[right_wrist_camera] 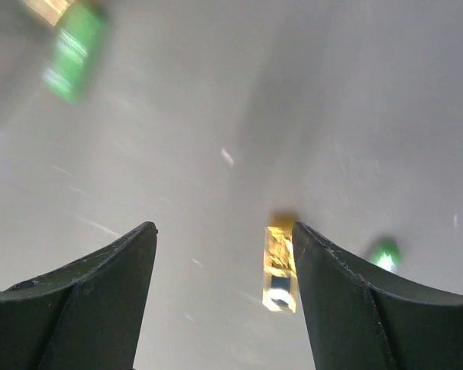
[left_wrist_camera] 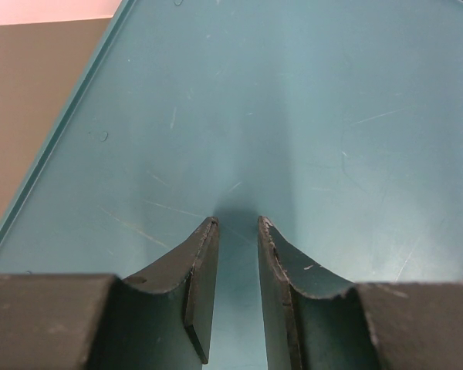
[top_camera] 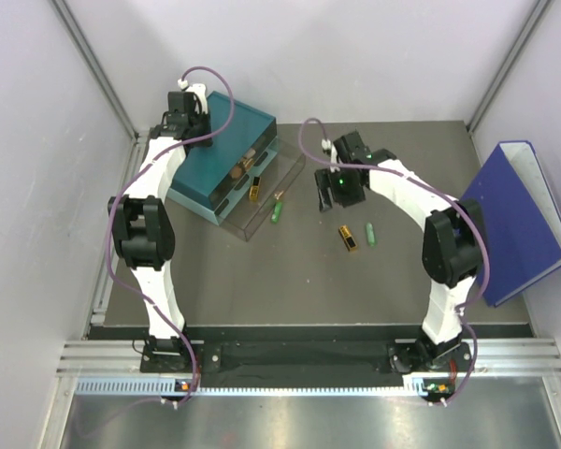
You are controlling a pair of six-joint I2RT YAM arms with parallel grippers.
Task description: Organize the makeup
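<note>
My right gripper should move back and down next, with its fingers open, onto the middle of the gold stick (top_camera: 348,238) (right_wrist_camera: 278,266), because it is below the gripper's fingers and closer to my base.
A gold stick (top_camera: 348,238) and a green tube (top_camera: 370,233) lie side by side on the table. Another green tube (top_camera: 279,210) lies at the right edge of the clear drawer (top_camera: 262,210), which holds a gold-and-black stick (top_camera: 255,186) and other small pieces. My right gripper (top_camera: 330,193) hangs open and empty above the table. In the right wrist view (right_wrist_camera: 224,227) the gold stick (right_wrist_camera: 278,266) lies beside the right finger and a green tube (right_wrist_camera: 384,254) behind it. My left gripper (top_camera: 181,108) sits over the teal box lid (left_wrist_camera: 309,116), jaws narrowly apart (left_wrist_camera: 238,221), holding nothing.
The teal drawer box (top_camera: 222,150) stands at the back left with its clear drawer pulled out toward the middle. A big blue binder (top_camera: 519,220) leans at the right wall. A blurred green tube (right_wrist_camera: 73,50) shows at the top left of the right wrist view.
</note>
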